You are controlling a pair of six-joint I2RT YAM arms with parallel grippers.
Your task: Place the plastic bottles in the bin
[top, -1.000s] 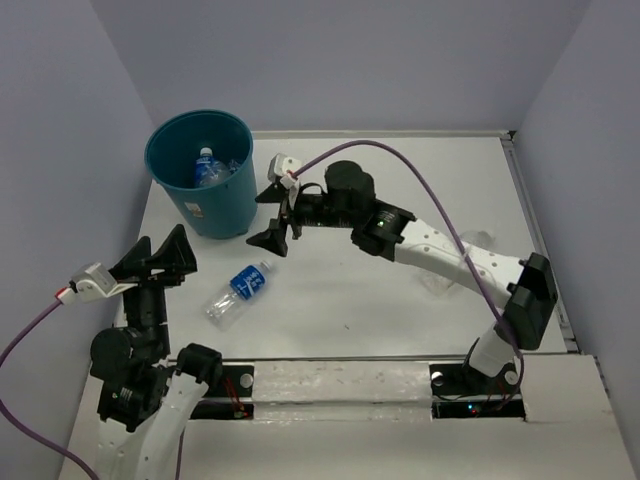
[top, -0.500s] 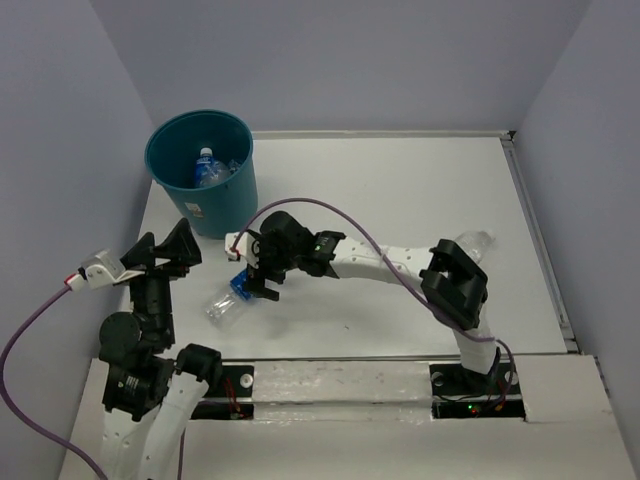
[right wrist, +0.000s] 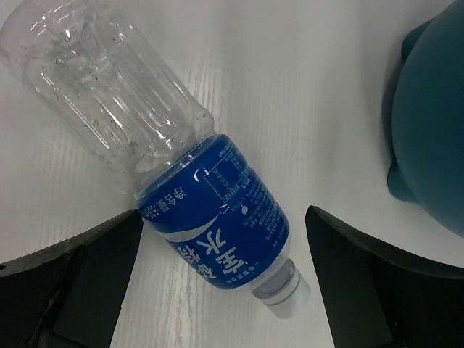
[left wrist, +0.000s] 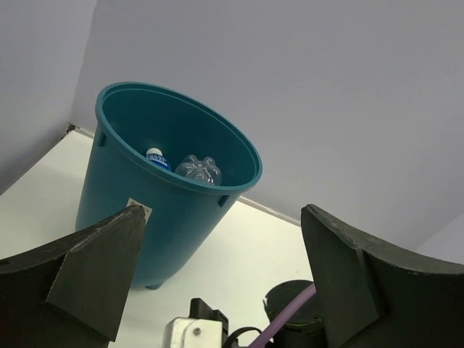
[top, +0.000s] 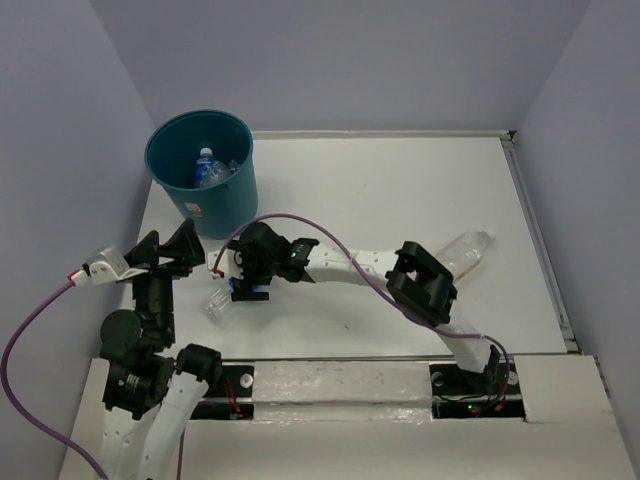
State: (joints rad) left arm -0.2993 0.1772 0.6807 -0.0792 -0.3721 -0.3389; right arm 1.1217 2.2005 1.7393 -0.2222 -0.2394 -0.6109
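The bottle's blue label (right wrist: 222,210) is below my open fingers, so my right gripper goes down and back next, away from the bin, and closes.
The teal bin (top: 216,205) stands at the back left, with bottles (top: 208,165) inside. In the left wrist view the bin (left wrist: 130,188) holds a white-capped bottle (left wrist: 155,156) and a clear one (left wrist: 199,168). A blue-labelled bottle (right wrist: 214,217) lies on the table, and only its clear end (top: 218,303) shows from above. My right gripper (top: 250,285) is low over it and open, with one finger on each side of the label (right wrist: 222,210). A plain clear bottle (top: 465,252) lies at the right. My left gripper (top: 165,255) is open and empty, raised at the left and facing the bin (left wrist: 221,210).
The bin's side (right wrist: 431,145) is just behind the right gripper. The right arm's elbow (top: 425,285) stretches across the table's middle, and its wrist and purple cable (left wrist: 290,312) sit low in the left wrist view. Walls close the back and sides.
The right arm has swung from beside the bin toward the near left and come down over the blue-labelled bottle. The left gripper has shifted slightly.
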